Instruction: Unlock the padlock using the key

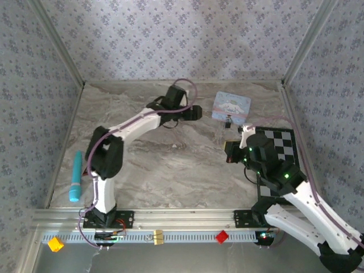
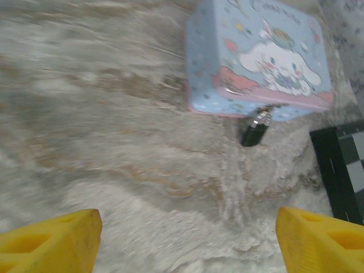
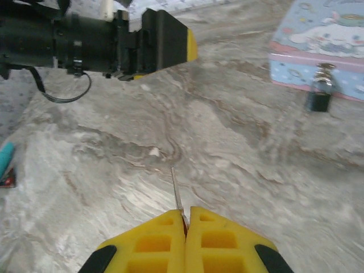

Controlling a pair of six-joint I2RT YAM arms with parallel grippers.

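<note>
I should move my left gripper down onto the padlock at the tin's front [image 1: 228, 121] [image 2: 259, 126] next.
The tiny dark padlock [image 1: 228, 121] hangs at the front of a pale blue cartoon tin [image 1: 231, 106] at the back of the table. In the left wrist view the padlock [image 2: 254, 132] lies below the tin [image 2: 261, 57], well ahead of my open left gripper [image 2: 187, 239], which holds nothing. My left gripper [image 1: 196, 112] hovers just left of the tin. My right gripper [image 3: 186, 211] is shut on the key [image 3: 177, 190], whose thin blade sticks out forward. The padlock [image 3: 318, 99] sits far ahead to the right. My right gripper [image 1: 232, 151] is in front of the tin.
A black-and-white checkered mat [image 1: 281, 145] lies on the right, its corner [image 2: 341, 170] close to the padlock. A teal cylinder [image 1: 75, 176] rests by the left wall. Patterned walls close in the marbled table [image 1: 170, 165]. The left arm's fingers [image 3: 165, 42] reach in at the upper left.
</note>
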